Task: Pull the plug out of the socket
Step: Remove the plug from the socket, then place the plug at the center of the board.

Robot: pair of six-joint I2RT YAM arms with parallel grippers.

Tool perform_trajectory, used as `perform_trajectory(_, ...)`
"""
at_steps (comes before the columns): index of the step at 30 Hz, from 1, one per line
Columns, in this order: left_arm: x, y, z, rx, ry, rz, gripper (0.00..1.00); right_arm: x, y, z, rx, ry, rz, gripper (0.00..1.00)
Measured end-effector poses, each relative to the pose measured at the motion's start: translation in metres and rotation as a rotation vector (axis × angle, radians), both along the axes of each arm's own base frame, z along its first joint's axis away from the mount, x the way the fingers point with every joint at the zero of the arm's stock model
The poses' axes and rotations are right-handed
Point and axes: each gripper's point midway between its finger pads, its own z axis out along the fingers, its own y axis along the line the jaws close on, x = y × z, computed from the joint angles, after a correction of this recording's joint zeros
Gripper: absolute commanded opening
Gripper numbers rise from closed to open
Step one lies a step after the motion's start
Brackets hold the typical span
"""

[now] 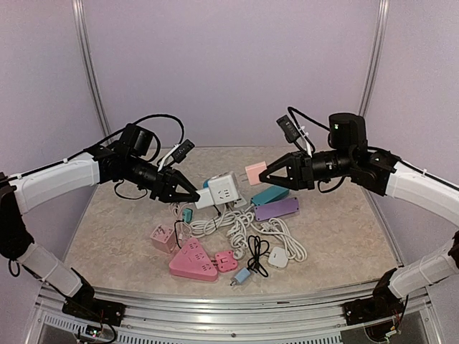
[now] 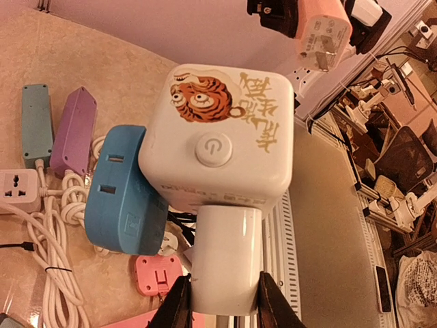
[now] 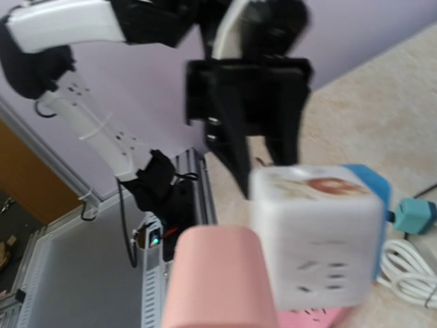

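Note:
My right gripper will next take the pink plug away from the cube [image 1: 223, 189] and then lower it onto the table past the end of the purple strip.
The socket is a white cube [image 1: 223, 189] with a tiger picture [image 2: 225, 137], held in the air over the table. My left gripper [image 1: 191, 195] is shut on a white plug body [image 2: 225, 256] that sits in the cube's near face; both fingers press its sides. A blue plug [image 2: 123, 195] is stuck in another face. My right gripper [image 1: 272, 173] is shut on a pink plug [image 1: 256, 174]. The pink plug hangs just clear of the cube with its prongs bare [image 2: 321, 31]. In the right wrist view the pink plug [image 3: 215, 280] hides the fingers, next to the cube [image 3: 317, 232].
Under the arms lies a heap: a teal strip [image 1: 270, 194], a purple strip [image 1: 277, 209], coiled white cables [image 1: 229, 223], a pink triangular socket [image 1: 192, 261], a pink square socket [image 1: 164, 237] and a white plug [image 1: 278, 258]. A metal rail [image 1: 215, 304] runs along the near edge.

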Motion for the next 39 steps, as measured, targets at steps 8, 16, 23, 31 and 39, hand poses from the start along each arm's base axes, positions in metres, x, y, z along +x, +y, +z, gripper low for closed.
perform_trajectory(8,0.003,0.002,-0.004,0.022,0.001,0.021,0.00,-0.001,0.000,0.003,0.010,-0.011,0.003,0.00)
perform_trajectory(16,0.022,0.012,-0.004,0.027,0.024,0.104,0.00,0.038,-0.013,-0.017,-0.119,-0.012,-0.245,0.00)
perform_trajectory(23,0.057,0.048,0.003,0.006,0.012,0.298,0.00,0.079,-0.047,-0.068,-0.279,0.090,-0.505,0.00)
perform_trajectory(31,0.068,0.055,0.017,-0.024,-0.008,0.362,0.00,0.095,-0.124,-0.181,-0.450,0.371,-0.772,0.00)
perform_trajectory(39,0.070,0.057,0.017,-0.023,0.001,0.376,0.00,0.093,-0.147,-0.220,-0.462,0.466,-0.846,0.00)
